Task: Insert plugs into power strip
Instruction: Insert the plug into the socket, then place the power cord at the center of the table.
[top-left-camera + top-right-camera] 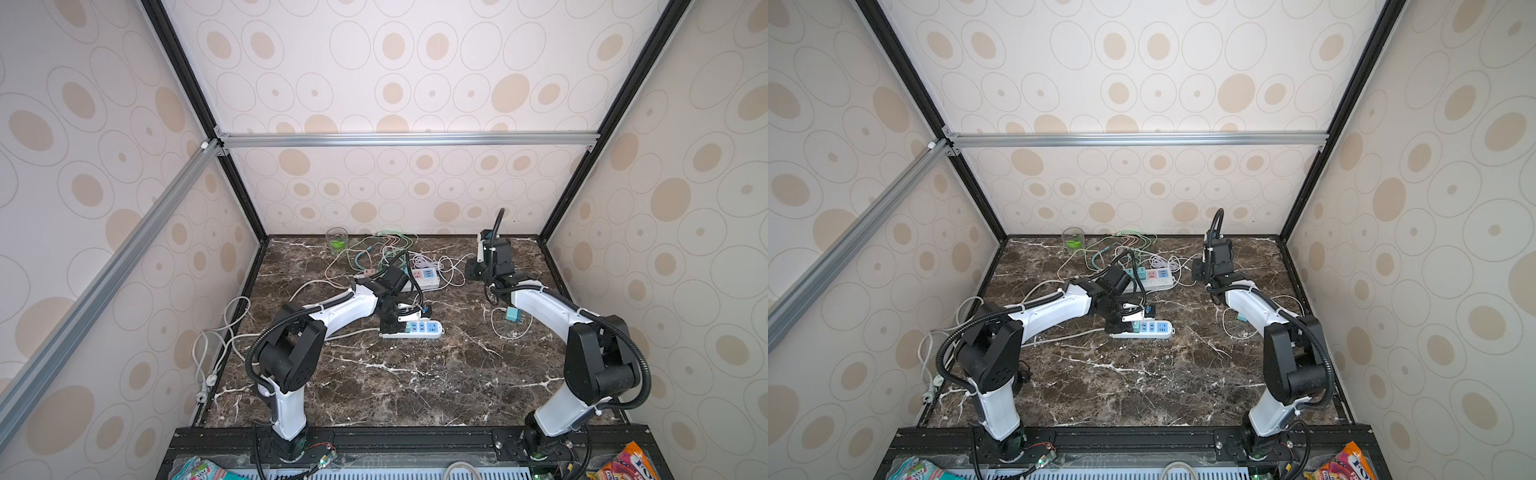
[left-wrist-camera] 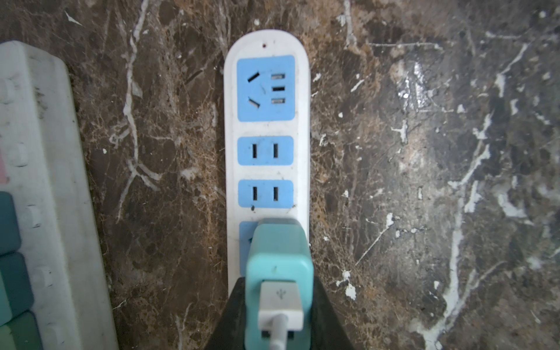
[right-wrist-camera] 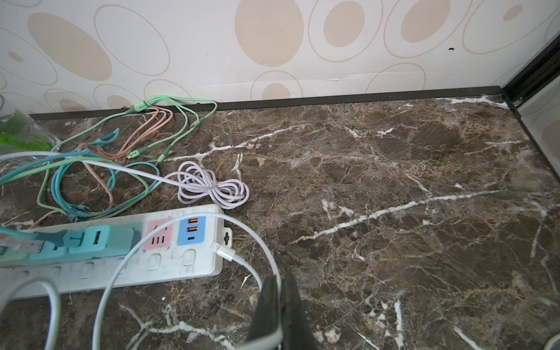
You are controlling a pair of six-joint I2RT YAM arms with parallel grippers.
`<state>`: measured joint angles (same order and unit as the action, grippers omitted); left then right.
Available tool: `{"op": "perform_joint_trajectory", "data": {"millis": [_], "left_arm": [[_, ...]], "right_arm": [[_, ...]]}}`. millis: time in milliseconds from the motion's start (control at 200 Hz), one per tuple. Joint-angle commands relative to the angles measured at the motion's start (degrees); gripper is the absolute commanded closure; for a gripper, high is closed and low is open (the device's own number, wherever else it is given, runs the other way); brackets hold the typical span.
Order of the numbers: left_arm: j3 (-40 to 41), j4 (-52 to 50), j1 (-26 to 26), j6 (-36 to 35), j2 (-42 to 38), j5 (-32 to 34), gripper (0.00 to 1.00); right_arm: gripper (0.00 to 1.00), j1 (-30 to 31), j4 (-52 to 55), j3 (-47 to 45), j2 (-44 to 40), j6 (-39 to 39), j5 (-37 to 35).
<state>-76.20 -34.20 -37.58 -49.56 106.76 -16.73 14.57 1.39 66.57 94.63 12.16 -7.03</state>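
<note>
My right gripper lowers toward the bare tabletop by the larger power strip's end next and releases the thin white cable, since the teal plug stands on its socket.
My left gripper is shut on a teal plug with a white USB cable in its back. The plug stands on the end socket of the small white power strip, whose other blue sockets are bare. Both top views show this strip mid-table under the left gripper. My right gripper is shut on a thin white cable beside the end of a larger power strip that carries teal plugs. Another teal plug lies near the right arm.
A tangle of green, pink and teal cables and a coiled lilac cable lie behind the larger strip. A glass cup stands at the back wall. White cords hang off the table's left edge.
</note>
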Motion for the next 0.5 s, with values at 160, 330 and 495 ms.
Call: {"op": "perform_joint_trajectory", "data": {"millis": [160,330,495], "left_arm": [[0.8,-2.4,-0.2,-0.4,5.3,-0.9,0.77],[3.7,7.3,-0.1,3.7,-4.2,-1.9,0.34],[5.4,8.8,0.0,5.9,-10.8,-2.2,0.02]], "right_arm": [[1.0,0.0,2.7,0.7,1.5,-1.6,5.1],[0.93,0.0,4.4,3.0,4.6,-2.3,7.4],[0.75,0.0,8.7,7.6,9.4,-2.6,6.7]]}}
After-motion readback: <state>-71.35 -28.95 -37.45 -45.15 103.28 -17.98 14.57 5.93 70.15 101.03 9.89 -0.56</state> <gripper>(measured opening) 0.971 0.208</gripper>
